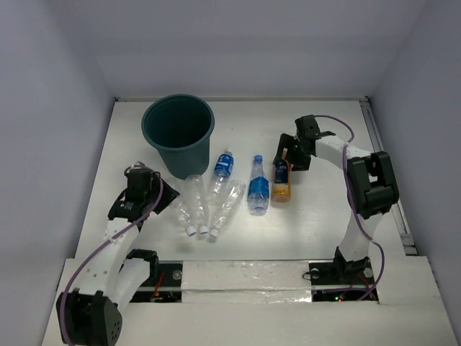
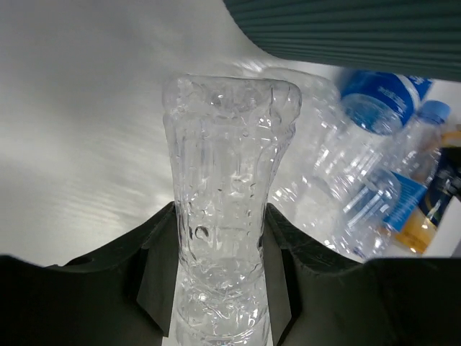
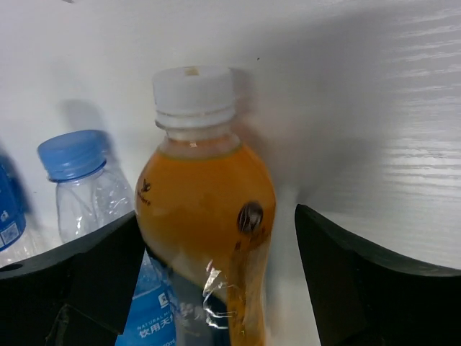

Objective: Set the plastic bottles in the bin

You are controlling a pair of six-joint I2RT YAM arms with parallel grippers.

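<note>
I need to lift my left gripper next and move the clear unlabelled bottle [image 1: 183, 213] outward over the bin's opening [image 1: 178, 122] to let it go, because the bin's ribbed side blocks any low path.
The dark teal bin [image 1: 178, 133] stands at the back left; its ribbed wall shows in the left wrist view [image 2: 346, 29]. My left gripper [image 1: 167, 202] [image 2: 220, 216] is shut on a clear unlabelled bottle [image 1: 183, 213] [image 2: 227, 144], fingers pressed to both its sides. Two more clear bottles [image 1: 196, 204] [image 1: 227, 204] lie beside it. Two blue-labelled bottles [image 1: 223, 166] [image 1: 258, 189] lie in the middle. My right gripper [image 1: 286, 160] [image 3: 217, 216] is open around the orange bottle [image 1: 282, 184] [image 3: 202, 194]; the left finger touches it and the right finger stands apart.
The bin is just behind the clear bottles. A blue-capped bottle [image 3: 86, 187] lies right beside the orange one. White walls enclose the table on three sides, and a rail [image 1: 385, 173] runs along the right edge.
</note>
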